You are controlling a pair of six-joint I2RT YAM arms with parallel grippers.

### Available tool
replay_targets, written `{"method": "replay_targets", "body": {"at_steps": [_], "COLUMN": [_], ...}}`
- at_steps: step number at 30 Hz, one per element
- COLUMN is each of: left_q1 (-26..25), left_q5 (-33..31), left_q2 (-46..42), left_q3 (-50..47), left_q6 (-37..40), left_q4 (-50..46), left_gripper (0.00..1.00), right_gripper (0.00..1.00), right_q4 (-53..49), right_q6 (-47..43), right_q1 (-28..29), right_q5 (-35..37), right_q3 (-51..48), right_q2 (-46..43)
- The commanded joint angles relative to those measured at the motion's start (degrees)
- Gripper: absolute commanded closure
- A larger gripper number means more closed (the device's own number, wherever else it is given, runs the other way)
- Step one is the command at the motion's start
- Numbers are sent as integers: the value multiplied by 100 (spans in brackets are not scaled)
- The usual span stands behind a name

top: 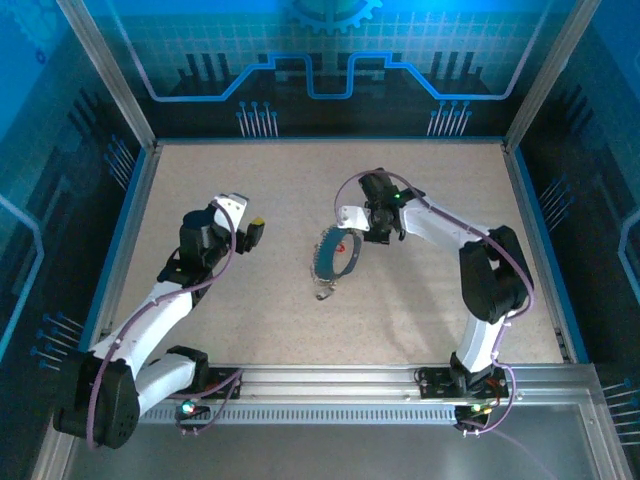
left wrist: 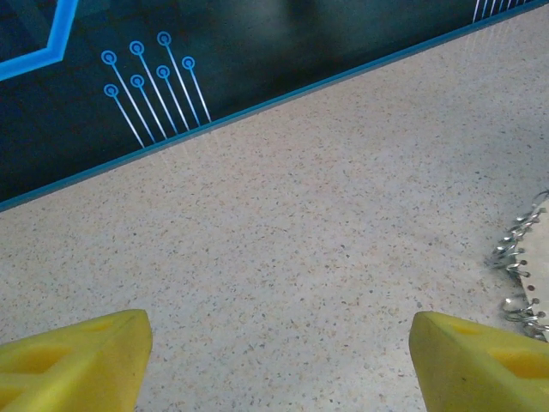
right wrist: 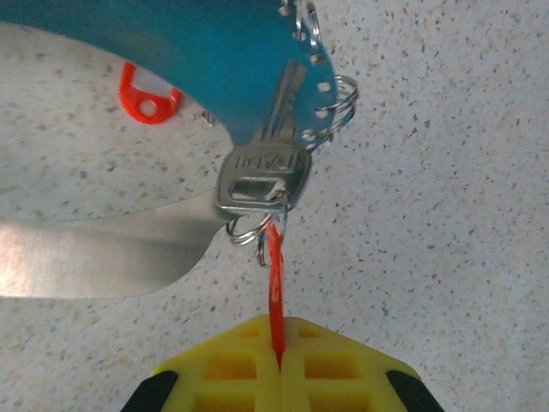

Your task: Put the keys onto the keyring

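The robot's right gripper will lower the red tag to the tabletop beside the band and release it there, since the metal band is still tilted with one side raised off the table.
The keyring (top: pixel 322 262) is a large silvery metal band bent into a loop, tilted mid-table with one side raised off the table, with holes and small rings along its rim. In the right wrist view the band (right wrist: pixel 103 253) curves across the top left. A silver key (right wrist: pixel 262 176) rests against it and hangs by a small split ring from a thin red tag (right wrist: pixel 274 283). My right gripper (right wrist: pixel 279 350) is shut on that tag, and stands just right of the loop (top: pixel 362 232). A second red tag (right wrist: pixel 146 96) lies inside the loop. My left gripper (top: pixel 256 232) is open, left of the loop, yellow fingers (left wrist: pixel 77 360) wide apart over bare table.
The speckled table (top: pixel 250 330) is walled by a blue-edged frame (top: pixel 130 220) on three sides. The loop's ringed edge (left wrist: pixel 519 275) sits at the far right of the left wrist view, beyond the right finger (left wrist: pixel 480 360).
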Motion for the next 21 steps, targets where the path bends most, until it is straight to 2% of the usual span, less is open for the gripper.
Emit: {"method": "replay_targets", "body": {"at_steps": [1, 11, 14, 16, 21], "left_q1": [28, 28, 28, 29, 28], "left_q5": [132, 237, 327, 315, 308], "left_q2": [7, 48, 65, 94, 143], "left_q3": [79, 84, 104, 90, 105], "left_q6": [-33, -21, -22, -49, -10], "left_q4": [-72, -71, -98, -73, -95], "left_gripper": [20, 20, 20, 20, 19], "right_gripper": [100, 100, 97, 90, 63], "right_q4": [73, -45, -106, -168, -51], "right_q6": [190, 33, -245, -227, -143], "right_q1": [-57, -267, -332, -427, -565], "right_q5": [-244, 41, 229, 278, 436], "right_q3": [390, 40, -78, -96, -364], "right_q2": [201, 374, 435, 489, 405]}}
